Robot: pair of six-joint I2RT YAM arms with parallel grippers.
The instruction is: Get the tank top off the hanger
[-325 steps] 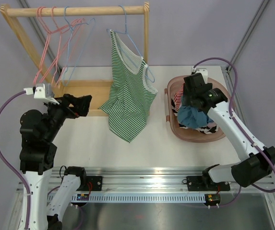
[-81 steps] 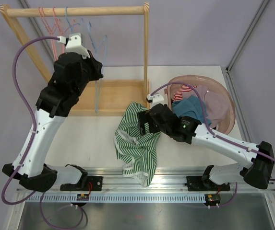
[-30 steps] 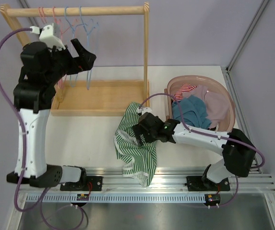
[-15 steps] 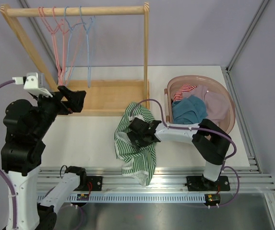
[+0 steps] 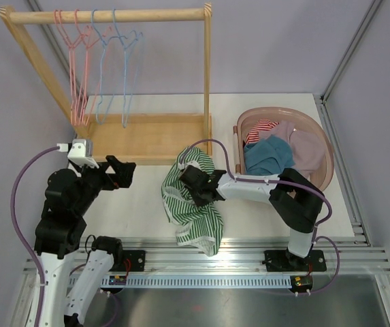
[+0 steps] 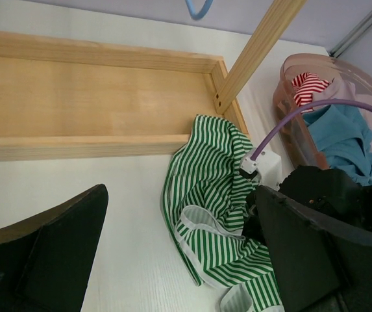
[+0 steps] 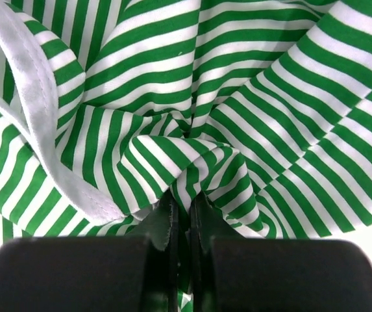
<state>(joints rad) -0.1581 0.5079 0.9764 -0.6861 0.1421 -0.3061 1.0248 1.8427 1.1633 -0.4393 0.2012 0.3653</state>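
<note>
The right gripper lifts the pinched tank top next and carries it away from my base, over the pink basket.
The green-and-white striped tank top (image 5: pixel 192 208) lies crumpled on the table, off any hanger. My right gripper (image 5: pixel 195 185) rests on its upper part, shut on a pinched fold of the striped cloth (image 7: pixel 192 162); in the right wrist view the two jaws stand almost together with fabric between them. Several bare pink and blue hangers, the nearest a blue hanger (image 5: pixel 125 65), hang on the wooden rail. My left gripper (image 5: pixel 125 173) hovers left of the tank top (image 6: pixel 215 188), open and holding nothing, its fingers (image 6: pixel 49 253) wide apart.
The wooden rack's base tray (image 5: pixel 147 136) and right post (image 5: pixel 207 68) stand just behind the tank top. A pink basket (image 5: pixel 320 170) with several garments sits at the right. The right arm's cable loops over the cloth toward the basket.
My right gripper has shut on a fold of the tank top. My left arm has come down a little but is still high over the table at the left, still open.
</note>
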